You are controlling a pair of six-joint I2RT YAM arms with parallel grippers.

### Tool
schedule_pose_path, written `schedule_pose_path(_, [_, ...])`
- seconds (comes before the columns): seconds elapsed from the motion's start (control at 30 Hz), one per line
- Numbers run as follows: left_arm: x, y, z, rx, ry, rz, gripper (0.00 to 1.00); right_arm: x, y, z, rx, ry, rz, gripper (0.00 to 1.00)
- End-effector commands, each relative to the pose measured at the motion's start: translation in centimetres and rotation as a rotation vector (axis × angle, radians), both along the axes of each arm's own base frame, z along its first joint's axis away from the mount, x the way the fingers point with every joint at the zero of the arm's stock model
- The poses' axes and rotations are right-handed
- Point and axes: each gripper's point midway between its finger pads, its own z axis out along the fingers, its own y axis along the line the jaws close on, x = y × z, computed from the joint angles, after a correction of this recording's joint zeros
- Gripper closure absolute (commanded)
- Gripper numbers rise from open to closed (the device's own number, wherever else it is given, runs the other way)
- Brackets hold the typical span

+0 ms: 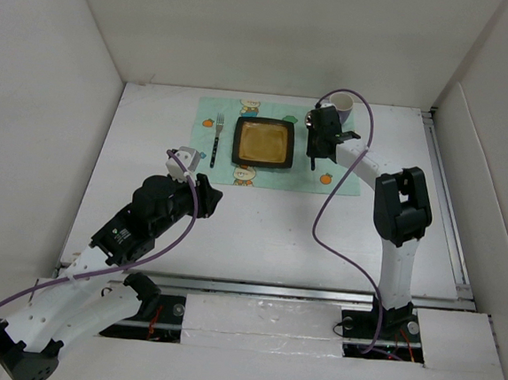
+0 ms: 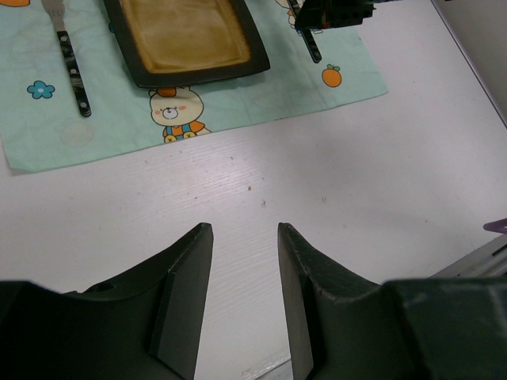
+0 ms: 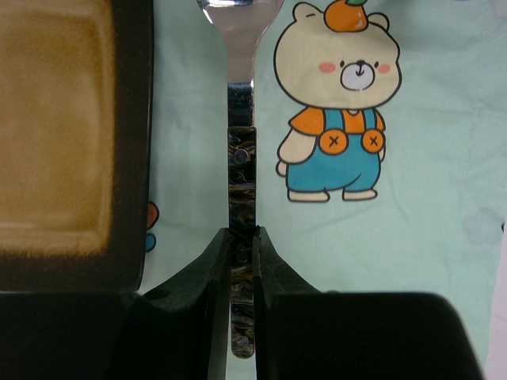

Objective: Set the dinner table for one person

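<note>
My right gripper next needs to go down to the cloth between plate and bear print, just below it, and let go of the handle across the plate from the fork (image 1: 216,140).
The white dinner table (image 1: 259,235) carries a mint-green cartoon-print cloth (image 1: 344,182) at the back. On the cloth lie a square dark plate (image 1: 263,143) with a tan inside and a dark-handled fork (image 1: 216,140) to its left. My right gripper (image 3: 242,231) is shut on the marbled dark handle of a silver utensil (image 3: 240,158), just right of the plate (image 3: 55,134) and low over the cloth (image 3: 428,206). The utensil's head is cut off by the frame edge. My left gripper (image 2: 244,229) is open and empty over bare table (image 2: 317,198), in front of the cloth (image 2: 261,103).
A white cup (image 1: 342,104) stands at the cloth's back right corner, behind my right gripper (image 1: 313,160). Silver rails run along the near edge (image 1: 263,289) and the right side (image 1: 448,207). White walls enclose the table on three sides.
</note>
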Motion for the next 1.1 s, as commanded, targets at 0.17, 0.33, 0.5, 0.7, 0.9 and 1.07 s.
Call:
schedule_pose_path(0.17, [0.8, 0.4, 1.1, -0.02, -0.029, 0.013, 0.65, 2.9, -0.4, 0.5, 0.017, -0.016, 0.02, 1.0])
schedule_pose_path(0.33, [0.9, 0.3, 0.9, -0.016, -0.024, 0.014, 0.65, 3.1, -0.3, -0.7, 0.016, 0.003, 0.008, 1.0])
schedule_pose_path(0.5, [1.0, 0.3, 0.6, -0.006, -0.016, 0.015, 0.65, 3.2, -0.9, -1.5, 0.008, 0.02, -0.01, 1.0])
schedule_pose_path(0.7, [1.0, 0.4, 0.8, -0.011, -0.02, 0.022, 0.65, 2.8, -0.8, -2.7, 0.022, 0.044, -0.013, 0.98])
schedule_pose_path(0.9, [1.0, 0.5, 0.7, -0.009, -0.016, 0.025, 0.65, 2.5, -0.7, -1.5, 0.046, 0.019, -0.02, 0.72])
schedule_pose_path(1.07, [1.0, 0.7, 0.8, -0.009, -0.02, 0.037, 0.63, 2.1, -0.9, 2.0, 0.069, -0.039, -0.025, 0.51])
